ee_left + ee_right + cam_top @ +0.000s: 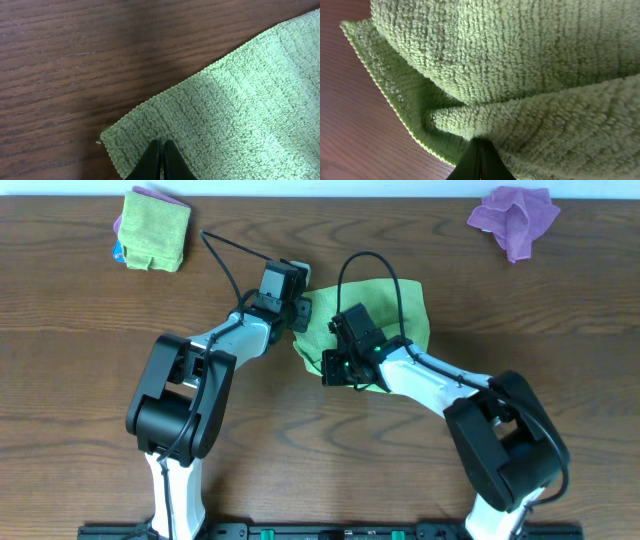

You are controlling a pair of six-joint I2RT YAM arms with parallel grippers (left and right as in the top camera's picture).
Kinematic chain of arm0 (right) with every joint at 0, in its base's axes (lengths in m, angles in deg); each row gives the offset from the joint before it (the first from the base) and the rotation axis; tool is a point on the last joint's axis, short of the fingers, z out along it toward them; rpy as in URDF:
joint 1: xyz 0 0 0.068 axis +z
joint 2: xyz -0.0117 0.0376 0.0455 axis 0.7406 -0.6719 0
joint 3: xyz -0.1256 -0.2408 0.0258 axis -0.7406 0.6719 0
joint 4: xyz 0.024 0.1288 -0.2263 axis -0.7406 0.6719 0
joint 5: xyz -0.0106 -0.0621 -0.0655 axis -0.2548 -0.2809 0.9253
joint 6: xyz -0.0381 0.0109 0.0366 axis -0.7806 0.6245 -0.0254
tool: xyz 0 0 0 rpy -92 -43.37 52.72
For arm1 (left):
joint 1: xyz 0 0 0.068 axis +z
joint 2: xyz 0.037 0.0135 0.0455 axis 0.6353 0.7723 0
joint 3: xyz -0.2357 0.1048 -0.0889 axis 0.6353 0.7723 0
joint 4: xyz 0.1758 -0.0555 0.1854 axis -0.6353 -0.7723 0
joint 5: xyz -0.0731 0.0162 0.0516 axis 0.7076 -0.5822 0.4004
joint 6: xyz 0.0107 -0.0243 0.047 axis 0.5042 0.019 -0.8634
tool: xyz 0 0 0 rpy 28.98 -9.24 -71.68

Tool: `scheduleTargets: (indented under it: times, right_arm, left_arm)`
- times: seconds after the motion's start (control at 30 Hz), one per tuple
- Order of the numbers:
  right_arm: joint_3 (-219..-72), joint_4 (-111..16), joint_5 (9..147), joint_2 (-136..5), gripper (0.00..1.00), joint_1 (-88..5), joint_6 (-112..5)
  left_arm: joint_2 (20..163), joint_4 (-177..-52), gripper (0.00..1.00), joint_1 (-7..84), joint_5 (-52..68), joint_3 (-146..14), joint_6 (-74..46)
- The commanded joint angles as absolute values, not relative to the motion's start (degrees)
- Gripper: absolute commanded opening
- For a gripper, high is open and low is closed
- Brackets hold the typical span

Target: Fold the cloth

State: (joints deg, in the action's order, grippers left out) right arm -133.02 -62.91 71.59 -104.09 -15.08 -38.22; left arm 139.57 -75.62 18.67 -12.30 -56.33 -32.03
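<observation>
My right gripper should draw the thick fold back and spread it flat over the bare tabletop, which is clear behind the gripper.
The green cloth (pixel 405 310) lies partly folded in the middle of the wooden table. My left gripper (pixel 298 310) is at its left corner. In the left wrist view the fingers (pixel 161 143) are shut on the cloth (pixel 240 100) just inside that corner, which lies flat. My right gripper (pixel 336 368) is at the cloth's lower left edge. In the right wrist view its fingers (pixel 480 141) are shut on a thick fold of the cloth (pixel 520 60), with a lower layer spread out beneath it.
A folded yellow-green cloth (pixel 155 228) lies at the back left on other coloured cloths. A crumpled purple cloth (pixel 515 215) lies at the back right. Only the right arm's cable loops above the green cloth.
</observation>
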Motion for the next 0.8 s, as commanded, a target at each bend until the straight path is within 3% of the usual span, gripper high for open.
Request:
scheduleTargets:
  times: [0.0, 0.77]
  right_arm:
    - [-133.31, -62.04, 71.94, -105.92, 0.01, -14.31, -37.61]
    - [-133.39, -38.13, 72.42, -105.51, 0.02, -14.38, -39.33]
  left_arm:
    - [140.77, -75.73, 0.06, 18.93, -12.72, -57.59, -31.16]
    - [140.77, -76.69, 0.06, 22.6, -15.93, -57.59, -33.41]
